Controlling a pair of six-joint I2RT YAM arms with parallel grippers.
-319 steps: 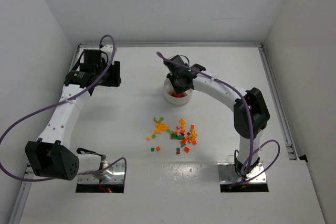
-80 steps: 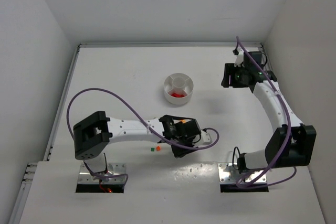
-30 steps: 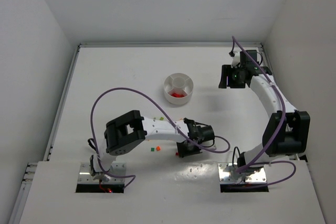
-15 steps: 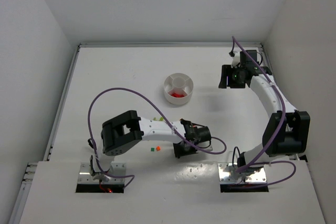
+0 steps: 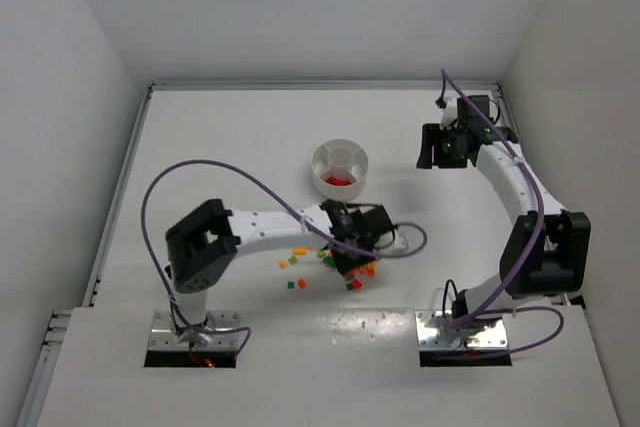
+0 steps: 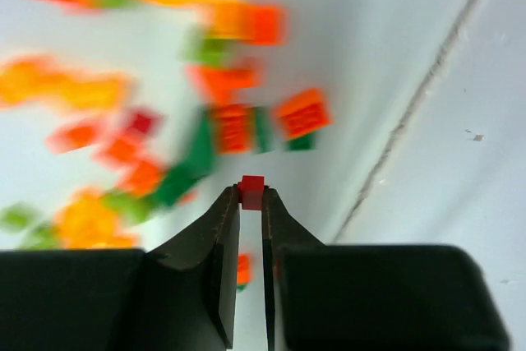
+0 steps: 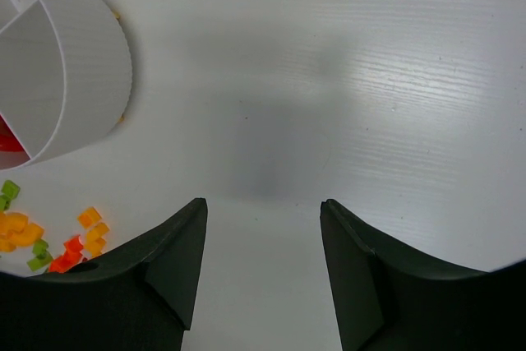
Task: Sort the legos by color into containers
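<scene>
I will next lift my left gripper and swing it outward off the pile. Then I will lower it over the near section of the dish, where red legos lie, to open it.
My left gripper is shut on a tiny red lego, pinched at its fingertips above the loose pile of red, orange, yellow and green legos. In the top view the left gripper hangs over that pile in the table's middle. The round white divided dish stands behind the pile, with red legos in its near compartment. My right gripper is open and empty, high at the back right. The dish's wall shows at the left of the right wrist view.
Two stray legos, one orange and one green, lie left of the pile. A purple cable loops above the left arm. A seam in the table runs in front of the pile. White walls enclose the table.
My left gripper has risen and moved back and left off the pile with the red lego in it. The pile, hidden before, now shows. The right arm has moved from over the dish to the back right.
</scene>
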